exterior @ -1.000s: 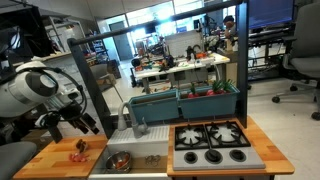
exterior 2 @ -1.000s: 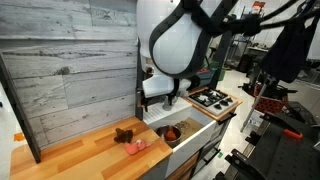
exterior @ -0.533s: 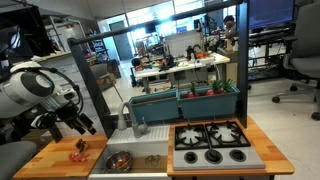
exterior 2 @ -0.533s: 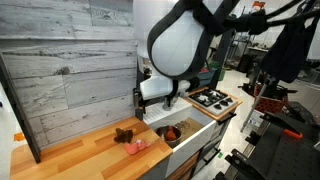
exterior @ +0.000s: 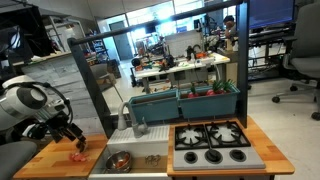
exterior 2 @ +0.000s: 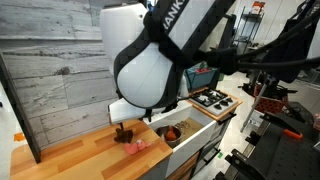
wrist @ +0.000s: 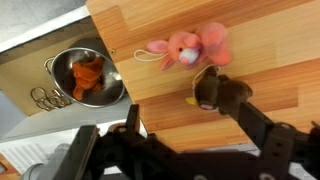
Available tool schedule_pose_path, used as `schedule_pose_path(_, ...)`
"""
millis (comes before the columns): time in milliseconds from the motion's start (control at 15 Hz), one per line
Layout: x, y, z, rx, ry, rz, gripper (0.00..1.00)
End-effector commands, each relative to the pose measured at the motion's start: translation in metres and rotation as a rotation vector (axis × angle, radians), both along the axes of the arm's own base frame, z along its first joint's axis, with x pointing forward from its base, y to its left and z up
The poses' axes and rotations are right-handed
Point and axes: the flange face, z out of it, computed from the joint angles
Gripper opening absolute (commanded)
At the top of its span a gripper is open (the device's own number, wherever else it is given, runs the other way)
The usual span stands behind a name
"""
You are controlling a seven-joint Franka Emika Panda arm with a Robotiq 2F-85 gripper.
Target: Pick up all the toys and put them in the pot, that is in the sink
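Observation:
My gripper lowers and moves right in the wrist view to the brown toy below it next, centering the toy's body between my fingers to close.
A pink plush toy and a brown plush toy lie side by side on the wooden counter. The pink one also shows in both exterior views. The metal pot stands in the sink with an orange toy inside; it shows in both exterior views too. My gripper is open and hangs just above the brown toy, one finger on each side, touching nothing. It shows over the toys in an exterior view.
A grey wood-pattern back panel stands behind the counter. A toy stove with black burners sits beyond the sink, past a faucet. Blue bins stand behind the stove. The counter's front edge is close to the toys.
The arm has swung over the wooden counter and come down, so the open gripper now hangs over the brown toy. The toys and the pot have not moved.

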Motion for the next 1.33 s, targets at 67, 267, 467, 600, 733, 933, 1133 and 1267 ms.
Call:
schedule_pose_path(67,0.013,0.002,-0.029,0.016,0.026,-0.051,1.00)
schedule_pose_path(267,0.018,0.003,-0.047,0.004,0.011,-0.063,1.00)
schedule_pose_path(467,0.022,0.015,-0.056,0.010,-0.003,-0.044,1.00)
schedule_pose_path(600,0.027,0.024,-0.058,0.017,-0.016,-0.034,1.00)
schedule_pose_path(733,0.033,0.028,-0.062,0.017,-0.023,-0.035,0.75)
schedule_pose_path(933,0.040,0.028,-0.066,0.018,-0.024,-0.044,0.58)
schedule_pose_path(1133,0.046,0.025,-0.070,0.011,-0.022,-0.056,0.34)
schedule_pose_path(1267,0.049,0.024,-0.069,0.008,-0.024,-0.063,0.19)
